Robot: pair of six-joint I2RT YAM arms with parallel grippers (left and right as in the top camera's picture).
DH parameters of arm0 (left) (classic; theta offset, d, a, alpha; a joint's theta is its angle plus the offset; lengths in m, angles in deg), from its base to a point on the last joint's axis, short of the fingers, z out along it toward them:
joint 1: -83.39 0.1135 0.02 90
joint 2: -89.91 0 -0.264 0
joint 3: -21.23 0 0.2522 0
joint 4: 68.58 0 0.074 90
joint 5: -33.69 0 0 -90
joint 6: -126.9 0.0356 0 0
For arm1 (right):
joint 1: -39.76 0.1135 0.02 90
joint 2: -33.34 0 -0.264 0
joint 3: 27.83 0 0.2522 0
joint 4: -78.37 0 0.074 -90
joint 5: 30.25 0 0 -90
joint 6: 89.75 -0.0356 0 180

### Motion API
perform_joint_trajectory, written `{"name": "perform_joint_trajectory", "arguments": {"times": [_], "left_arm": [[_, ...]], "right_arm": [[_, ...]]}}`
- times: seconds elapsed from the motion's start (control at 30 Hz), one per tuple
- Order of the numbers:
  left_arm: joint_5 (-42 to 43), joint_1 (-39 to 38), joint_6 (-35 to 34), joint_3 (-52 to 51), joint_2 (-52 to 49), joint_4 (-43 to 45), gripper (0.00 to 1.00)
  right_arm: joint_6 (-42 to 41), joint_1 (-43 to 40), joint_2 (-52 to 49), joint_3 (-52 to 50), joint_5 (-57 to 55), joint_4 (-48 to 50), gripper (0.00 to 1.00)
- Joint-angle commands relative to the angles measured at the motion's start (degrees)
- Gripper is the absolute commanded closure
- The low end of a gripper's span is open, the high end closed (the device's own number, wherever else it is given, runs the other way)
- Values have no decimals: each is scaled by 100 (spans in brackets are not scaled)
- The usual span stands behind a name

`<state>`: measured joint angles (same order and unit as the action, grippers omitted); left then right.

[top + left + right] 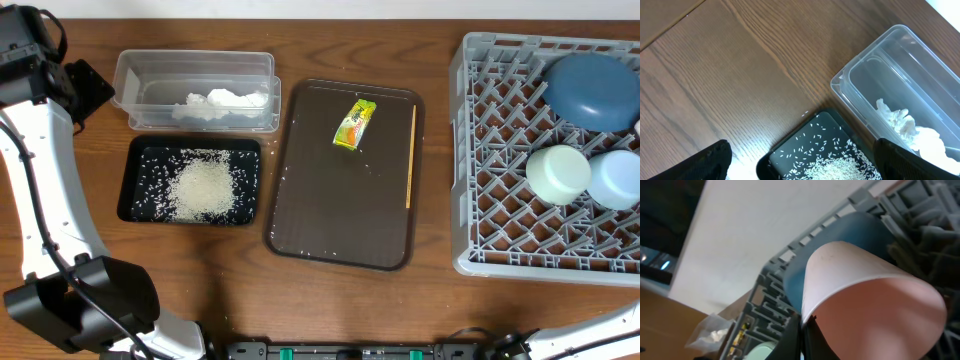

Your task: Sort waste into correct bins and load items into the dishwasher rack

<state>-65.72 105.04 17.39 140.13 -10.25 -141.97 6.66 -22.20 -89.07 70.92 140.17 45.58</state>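
The pinkish-white cup (pixel 865 290) will next go down with my right gripper into the dishwasher rack's open wires beside the dark blue bowl, then I release the cup's rim.
A pinkish-white cup (pixel 865 290) fills the right wrist view, and my right gripper (pixel 804 330) is shut on its rim, close to the dark blue bowl (pixel 590 90) in the grey dishwasher rack (pixel 480 200). A mint green bowl (pixel 558 173) and a light blue bowl (pixel 615 178) also sit in the rack. Rice (pixel 205 187) lies in the black tray (pixel 128 190). The crumpled tissue (pixel 222 103) rests in the clear tub (pixel 140 90). My left gripper (pixel 802 150) hangs open and empty over the black tray's corner. The yellow-green wrapper (pixel 354 124) and wooden stick (pixel 411 155) lie on the brown tray.
The dark brown serving tray (pixel 330 220) sits in the middle of the wooden table, between the two bins and the rack. Loose rice grains are scattered across it. My left arm runs down the table's left edge.
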Motion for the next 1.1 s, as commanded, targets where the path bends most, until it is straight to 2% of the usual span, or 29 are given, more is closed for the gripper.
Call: {"name": "perform_joint_trajectory", "arguments": {"times": [0.0, 0.23, 0.4, 0.83, 1.07], "left_arm": [[-68, 20, -11, 17, 17, -13, 8], [-70, 20, -11, 17, 17, -13, 7], [-68, 20, -11, 17, 17, -13, 7], [-68, 20, -11, 17, 17, -13, 7], [-68, 20, -11, 17, 17, -13, 7]], "right_arm": [[-50, 140, 42, -127, -267, 0, 99], [-37, 140, 42, -138, -199, 105, 99], [-83, 195, 42, -138, 317, 452, 99], [-109, 223, 39, -175, -737, 129, 99], [-697, 57, 57, -168, -1292, 127, 97]]}}
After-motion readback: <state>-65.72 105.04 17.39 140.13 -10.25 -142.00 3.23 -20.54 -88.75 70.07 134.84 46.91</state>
